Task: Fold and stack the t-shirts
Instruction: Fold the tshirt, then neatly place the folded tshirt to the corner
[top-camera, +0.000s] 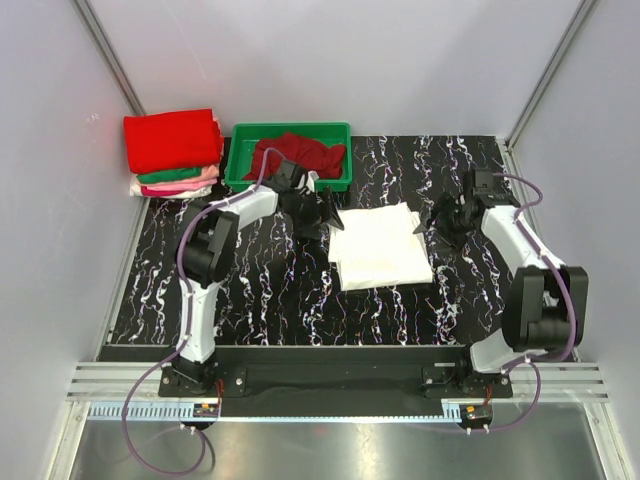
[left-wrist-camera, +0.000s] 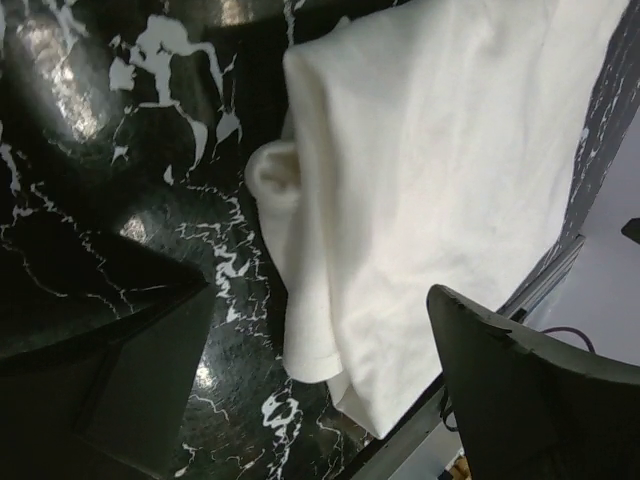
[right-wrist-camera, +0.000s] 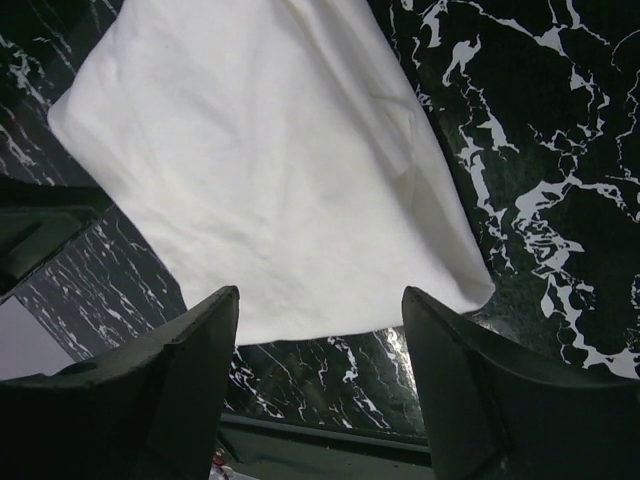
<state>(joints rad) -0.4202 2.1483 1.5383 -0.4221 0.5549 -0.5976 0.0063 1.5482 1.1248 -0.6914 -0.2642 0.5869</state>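
My left gripper eases down and across onto the shirt's corner by the tray next, as the corner lies below it and to its right in the top view.
A white t-shirt (top-camera: 378, 247) lies folded in a rough rectangle on the black marble table; its print is hidden. My left gripper (top-camera: 318, 216) hovers at the shirt's far left corner, open and empty. In the left wrist view the shirt (left-wrist-camera: 430, 170) lies ahead between the spread fingers (left-wrist-camera: 540, 400). My right gripper (top-camera: 437, 220) is open and empty just beyond the shirt's far right corner. In the right wrist view the shirt (right-wrist-camera: 270, 170) lies ahead of the gripper (right-wrist-camera: 320, 390), its edge just in front of the fingertips.
A stack of folded shirts, red (top-camera: 172, 140) on top of green and pink ones, sits at the back left corner. A green tray (top-camera: 238, 170) beside it holds a crumpled red shirt (top-camera: 295, 153). White walls close in the table.
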